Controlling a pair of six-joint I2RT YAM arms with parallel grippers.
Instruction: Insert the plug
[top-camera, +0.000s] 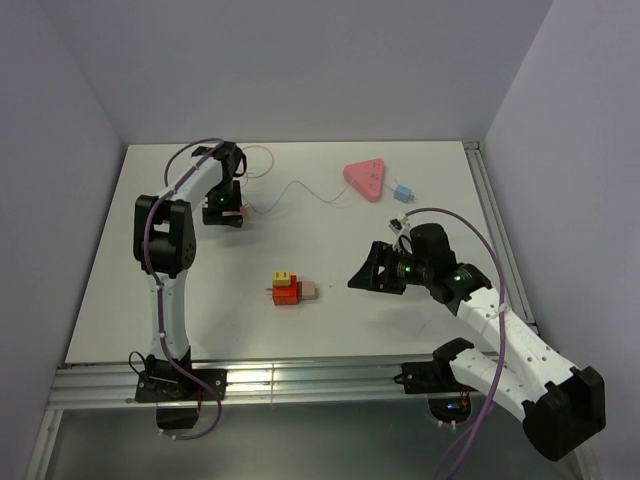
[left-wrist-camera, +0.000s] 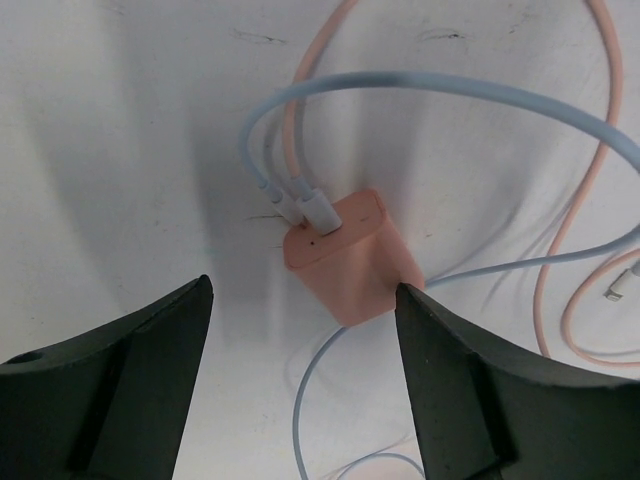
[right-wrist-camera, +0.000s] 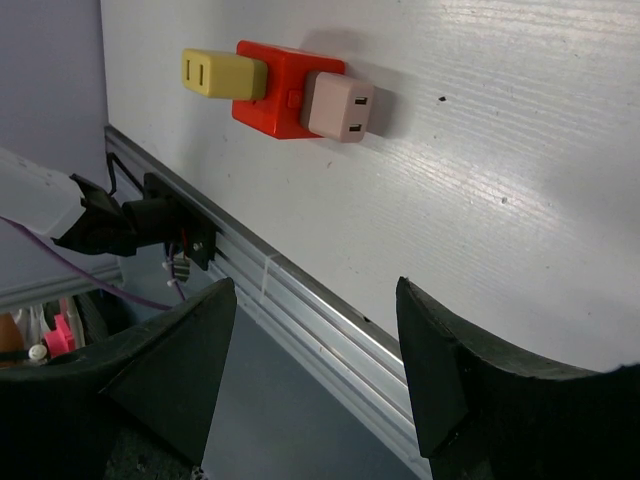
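I will turn my left gripper round in a wide turn next, then move it down over the sides of the salmon-pink charger block, because the block lies slanted to its fingers.
The plug (top-camera: 403, 192) is a tiny light-blue box lying at the back right, just right of the pink triangular socket strip (top-camera: 365, 180). Neither wrist view shows it. My left gripper (top-camera: 228, 212) hangs open at the back left, far from the plug. In the left wrist view its open fingers (left-wrist-camera: 305, 295) straddle the near end of a salmon-pink charger block (left-wrist-camera: 350, 255) with cables plugged into it, the right finger (left-wrist-camera: 470, 380) close to its corner. My right gripper (top-camera: 362, 275) is open and empty, raised over the table's middle right (right-wrist-camera: 315, 290).
An orange-red block (top-camera: 288, 290) lies mid-table with a yellow plug (right-wrist-camera: 222, 73) and a pale pink plug (right-wrist-camera: 340, 105) stuck in it. Thin blue and pink cables (left-wrist-camera: 450, 95) loop around the charger. The table's metal front rail (right-wrist-camera: 300, 290) runs along the near edge, well in front of the right gripper.
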